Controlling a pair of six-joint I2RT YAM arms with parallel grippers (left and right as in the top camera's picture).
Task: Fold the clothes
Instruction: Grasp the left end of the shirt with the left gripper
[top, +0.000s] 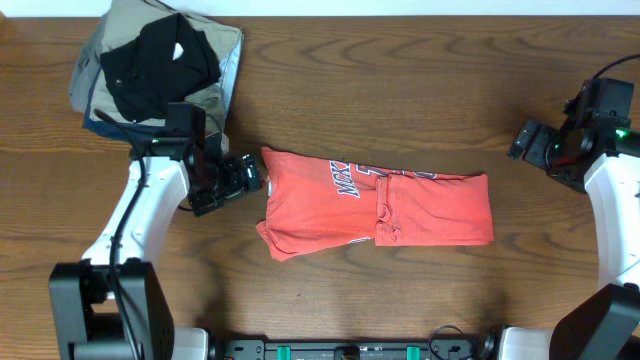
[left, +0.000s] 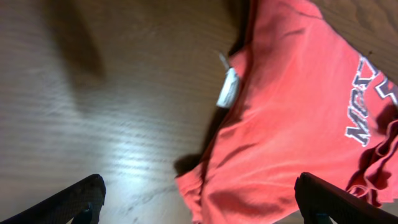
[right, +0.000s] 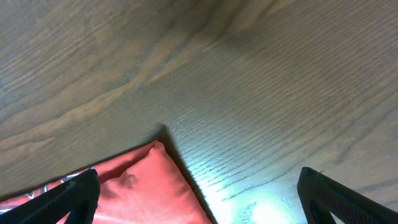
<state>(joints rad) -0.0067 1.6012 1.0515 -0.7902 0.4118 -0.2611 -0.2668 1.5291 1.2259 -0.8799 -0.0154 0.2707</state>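
Observation:
My left gripper moves down and across onto the shirt's edge by the neck tag next, as that edge is below and to the gripper's right in the overhead view.
The coral-red T-shirt (top: 380, 205) lies partly folded in the middle of the table, lettering showing near its top. My left gripper (top: 250, 172) is open and empty, just off the shirt's left edge. In the left wrist view the shirt (left: 292, 124) fills the right side, its white neck tag (left: 228, 88) at the edge, with the open jaws (left: 199, 202) spanning its corner. My right gripper (top: 522, 140) is open and empty, up and to the right of the shirt. The right wrist view shows one shirt corner (right: 143, 183) between the jaws (right: 199, 199).
A stack of folded garments (top: 150, 65), black on top of khaki, light blue and navy, sits at the back left, close behind my left arm. The wooden table (top: 400, 90) surrounds the shirt.

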